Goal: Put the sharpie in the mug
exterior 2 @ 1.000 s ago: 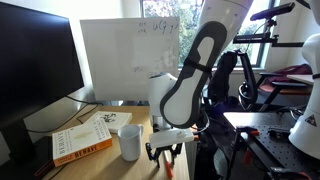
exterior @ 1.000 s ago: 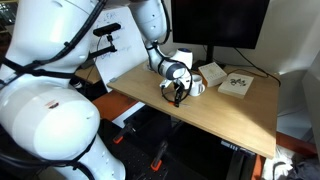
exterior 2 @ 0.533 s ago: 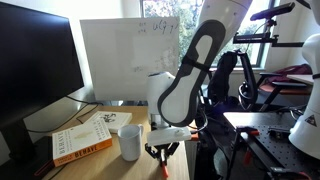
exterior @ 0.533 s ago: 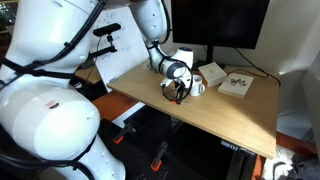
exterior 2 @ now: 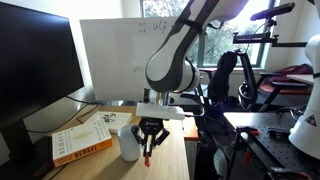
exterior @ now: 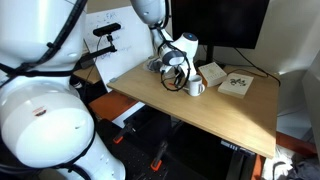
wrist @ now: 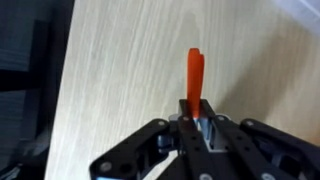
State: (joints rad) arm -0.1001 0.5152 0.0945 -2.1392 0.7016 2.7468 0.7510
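My gripper lifts, tilts over the mug and releases next, as the mug's open top stands beside my gripper and higher than the sharpie's tip.
My gripper [exterior 2: 148, 137] is shut on the orange-red sharpie [exterior 2: 147, 152], which hangs point-down above the wooden table, just beside the small white mug [exterior 2: 129, 146]. In the wrist view the sharpie [wrist: 196, 72] sticks out straight from between the closed fingertips of the gripper [wrist: 197, 107], with bare wood under it; the mug is out of that view. From the opposite side, the gripper [exterior: 177, 77] hovers close to the mug [exterior: 197, 87] near the table's back edge. The sharpie itself is a small orange stroke there.
A book [exterior 2: 85, 141] lies on the table [exterior 2: 172, 165] next to the mug and shows again as the book [exterior: 236, 83]. A dark monitor [exterior 2: 35, 60] and a whiteboard [exterior 2: 120, 55] stand behind. The table edge [exterior: 190, 133] drops to cluttered floor.
The gripper closed on the sharpie, lifted it off the table and carried it sideways towards the mug.
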